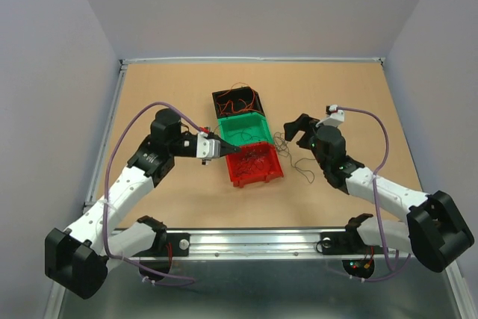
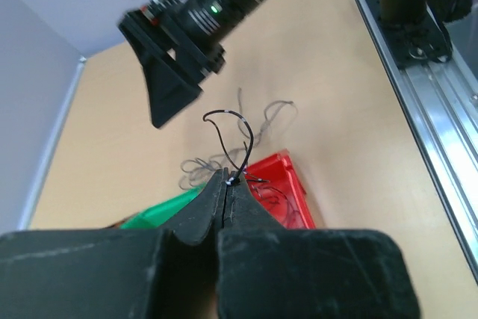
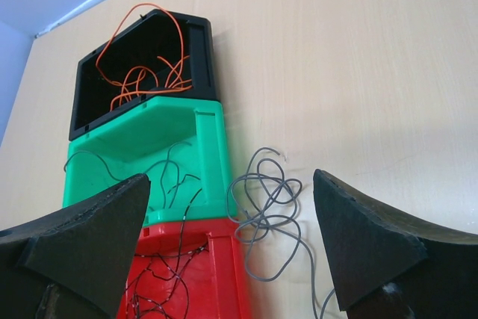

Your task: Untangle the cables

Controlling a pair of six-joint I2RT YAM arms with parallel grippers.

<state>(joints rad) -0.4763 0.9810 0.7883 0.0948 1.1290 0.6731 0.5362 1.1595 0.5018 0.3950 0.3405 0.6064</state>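
The left gripper tilts downward next, moves over that bin's middle (image 1: 254, 162) (image 2: 275, 202), and lowers the looped cable inside to release it, since the red bin already holds black cables.
Three small bins stand in a row. The black bin (image 1: 222, 96) holds orange cables (image 3: 142, 72). The green bin (image 1: 243, 131) holds a few thin dark cables (image 3: 160, 173). The red bin (image 1: 258, 173) holds a scribble of black cables (image 3: 160, 289). My left gripper (image 1: 233, 150) is over the red bin's far-left corner, shut on a black cable (image 2: 240, 140) that loops up from its tips (image 2: 230, 178). My right gripper (image 1: 293, 131) is open and empty, above a loose clump of grey cables (image 3: 272, 203) lying on the table just right of the green and red bins.
More grey cable (image 1: 305, 171) trails on the table toward the right arm. The wooden tabletop (image 1: 164, 102) has a raised rim, and a metal rail (image 1: 254, 240) runs along the near edge. Lavender arm cables (image 1: 381, 136) arc beside each arm.
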